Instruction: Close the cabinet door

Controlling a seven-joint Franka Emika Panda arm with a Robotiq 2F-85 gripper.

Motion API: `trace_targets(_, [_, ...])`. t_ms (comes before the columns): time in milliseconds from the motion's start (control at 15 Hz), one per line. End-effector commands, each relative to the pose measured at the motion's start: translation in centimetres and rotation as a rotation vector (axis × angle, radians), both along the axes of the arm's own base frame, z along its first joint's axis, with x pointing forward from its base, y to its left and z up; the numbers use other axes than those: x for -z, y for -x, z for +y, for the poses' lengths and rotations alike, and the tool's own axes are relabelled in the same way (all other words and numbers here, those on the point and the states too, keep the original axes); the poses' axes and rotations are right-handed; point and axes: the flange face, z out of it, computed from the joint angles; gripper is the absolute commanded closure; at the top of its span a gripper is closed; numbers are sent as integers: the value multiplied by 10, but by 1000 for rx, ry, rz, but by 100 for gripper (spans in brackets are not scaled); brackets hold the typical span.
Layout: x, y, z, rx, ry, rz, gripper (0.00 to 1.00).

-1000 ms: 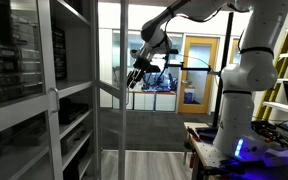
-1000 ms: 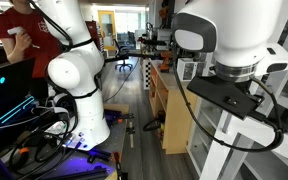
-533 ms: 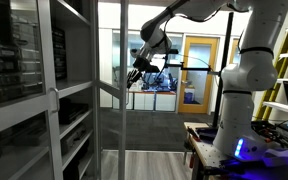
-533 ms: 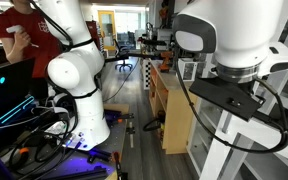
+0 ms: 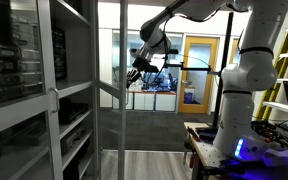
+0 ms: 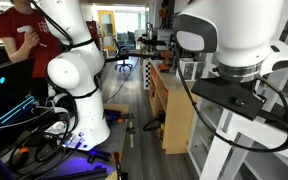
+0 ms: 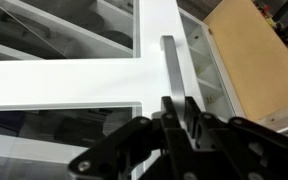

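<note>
My gripper needs to swing outward next with the handle toward the neighbouring closed door's edge (image 5: 56, 97) and let go of the grey handle there, because the door (image 5: 120, 95) is still swung open.
The cabinet (image 5: 29, 95) has white frames and glass panes, and its door (image 5: 120, 95) stands swung open toward the room. In an exterior view my gripper (image 5: 137, 72) hangs at the door's outer edge, at about mid height. The wrist view looks straight onto the door's white frame (image 7: 64, 85) and its narrow grey vertical handle (image 7: 170, 62). There my gripper (image 7: 180, 102) is shut, the two black fingers (image 7: 191, 108) pressed close with the lower end of the handle running in between them.
The white arm's base (image 6: 76, 72) stands on a stand beside a person in red (image 6: 19, 40). A large white robot arm (image 6: 229, 45) fills the near side, and a wooden cabinet (image 6: 174, 115) stands farther back. An office corridor with chairs lies behind the door.
The fingers have closed together around the handle. The arm and the door have barely moved.
</note>
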Motion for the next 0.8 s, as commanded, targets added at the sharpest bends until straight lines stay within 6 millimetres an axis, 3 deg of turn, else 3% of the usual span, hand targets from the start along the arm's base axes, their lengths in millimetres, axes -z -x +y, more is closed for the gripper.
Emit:
trace_targets(0, [0, -15, 19, 11, 1, -22, 96])
trace_targets(733, [1, -85, 77, 184, -60, -64, 96])
